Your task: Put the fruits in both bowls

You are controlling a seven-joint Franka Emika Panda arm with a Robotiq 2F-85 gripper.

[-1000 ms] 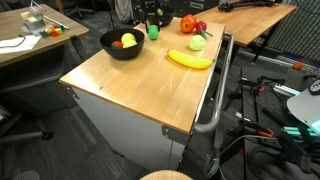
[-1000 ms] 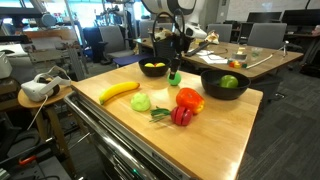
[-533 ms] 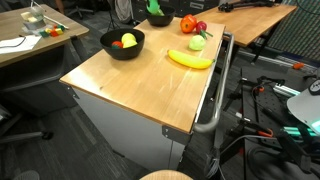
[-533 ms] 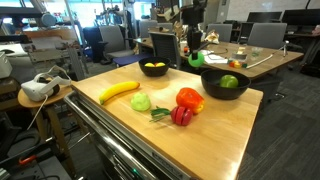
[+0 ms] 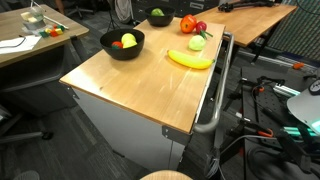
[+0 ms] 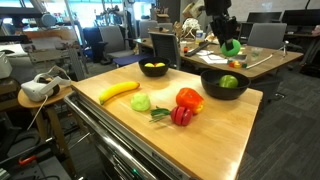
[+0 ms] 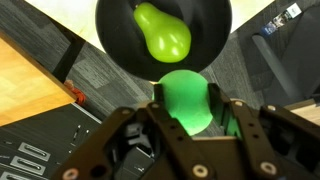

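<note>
Next, my gripper should lower the round green fruit toward the black bowl with the green pear before it opens, since it still holds the fruit well above that bowl's rim.
My gripper is shut on a small bright green fruit and holds it high in the air, above and just past a black bowl that has a green pear in it. In the wrist view the held green fruit sits between the fingers of the gripper, with that bowl and the pear below. The other black bowl holds yellow fruit. A banana, a yellow-green ball and red pieces lie on the table. The gripper is out of the frame in an exterior view that shows both bowls.
The wooden table has a metal rail along one side. Desks, chairs and cables stand around it. A white headset rests on a side stand. Grey carpet shows beyond the table edge in the wrist view.
The gripper has risen from the table with the green fruit and moved across to above the bowl with the pear.
</note>
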